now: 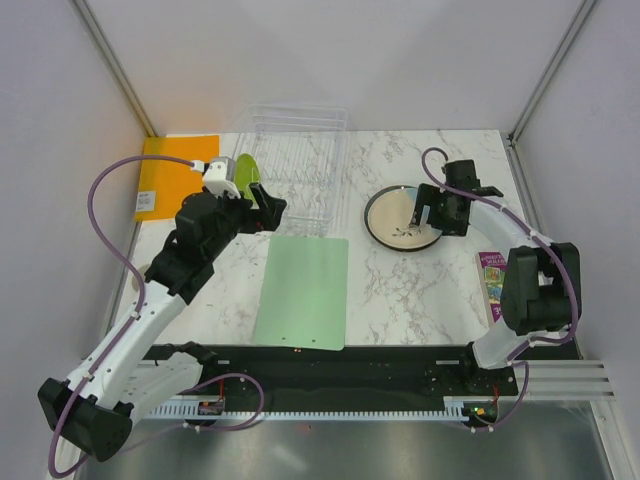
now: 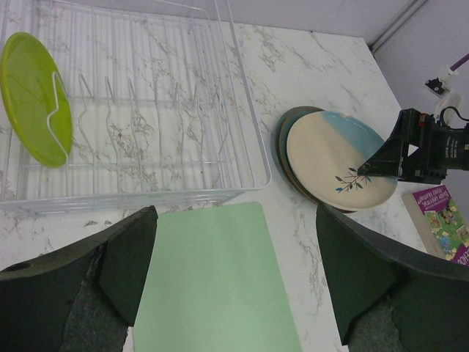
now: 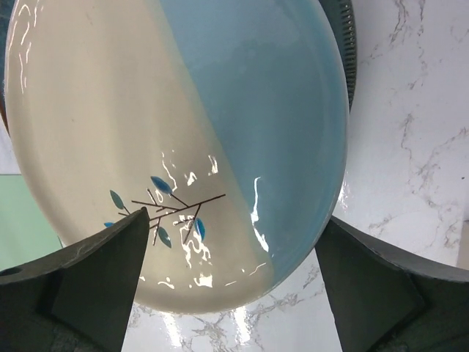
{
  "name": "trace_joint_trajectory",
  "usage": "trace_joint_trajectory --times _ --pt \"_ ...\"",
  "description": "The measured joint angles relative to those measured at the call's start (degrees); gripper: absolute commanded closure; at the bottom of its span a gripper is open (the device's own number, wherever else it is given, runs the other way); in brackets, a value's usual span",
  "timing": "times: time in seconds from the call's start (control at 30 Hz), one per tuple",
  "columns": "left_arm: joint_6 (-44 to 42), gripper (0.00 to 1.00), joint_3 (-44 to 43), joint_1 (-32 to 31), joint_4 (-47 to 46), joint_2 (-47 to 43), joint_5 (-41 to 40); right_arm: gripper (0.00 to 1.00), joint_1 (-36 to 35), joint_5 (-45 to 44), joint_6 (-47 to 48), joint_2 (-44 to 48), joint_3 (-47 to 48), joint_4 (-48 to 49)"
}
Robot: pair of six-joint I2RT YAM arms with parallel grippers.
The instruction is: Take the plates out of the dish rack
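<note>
The left gripper will turn and move outward onto the lime-green plate's upper rim (image 1: 244,168) (image 2: 6,84), since the rack's only plate stands outward of that gripper.
The clear dish rack (image 1: 297,160) (image 2: 154,117) stands at the back of the table. A lime-green plate (image 1: 246,172) (image 2: 33,95) stands upright at its left end. My left gripper (image 1: 268,208) (image 2: 234,282) hovers open by the rack's near left corner, over the mat's far edge, with nothing between its fingers. To the right, several plates (image 1: 398,218) (image 2: 338,160) lie stacked, with a cream and light blue leaf-sprig plate (image 3: 183,125) on top. A dark plate's rim (image 3: 349,51) shows beneath it. My right gripper (image 1: 428,212) (image 3: 231,282) is open, its fingers either side of the top plate's edge.
A pale-green mat (image 1: 303,290) (image 2: 212,279) lies in front of the rack. An orange folder (image 1: 172,175) sits at the back left. A purple book (image 1: 492,275) (image 2: 440,220) lies near the right edge. Enclosure walls surround the table on three sides.
</note>
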State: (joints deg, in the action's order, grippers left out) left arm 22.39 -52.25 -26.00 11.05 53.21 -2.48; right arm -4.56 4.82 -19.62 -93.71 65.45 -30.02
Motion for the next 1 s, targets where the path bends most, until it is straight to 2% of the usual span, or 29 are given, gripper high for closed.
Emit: trace_joint_trajectory --times 0.33,0.4,0.57,0.8,1.0 --pt "0.0 0.06 0.13 0.0 1.05 0.04 0.0 0.02 -1.36 -5.38 0.57 -2.27 2.27 -2.71" --pt "0.0 0.03 0.13 0.0 1.14 0.17 -0.13 0.02 -1.36 -5.75 0.61 -2.47 2.4 -2.78" --pt "-1.62 0.01 -0.15 0.33 1.44 2.54 -4.31 0.02 -1.51 -7.3 0.61 -2.01 2.43 -3.06" --pt "-8.2 0.06 -5.44 5.01 -0.42 17.05 -15.15 0.02 -1.51 -8.17 0.57 8.37 2.43 -4.74" --pt "-12.52 0.06 -12.17 8.63 -3.06 30.8 -18.4 0.02 -1.51 -8.07 0.57 16.06 2.43 -5.42"
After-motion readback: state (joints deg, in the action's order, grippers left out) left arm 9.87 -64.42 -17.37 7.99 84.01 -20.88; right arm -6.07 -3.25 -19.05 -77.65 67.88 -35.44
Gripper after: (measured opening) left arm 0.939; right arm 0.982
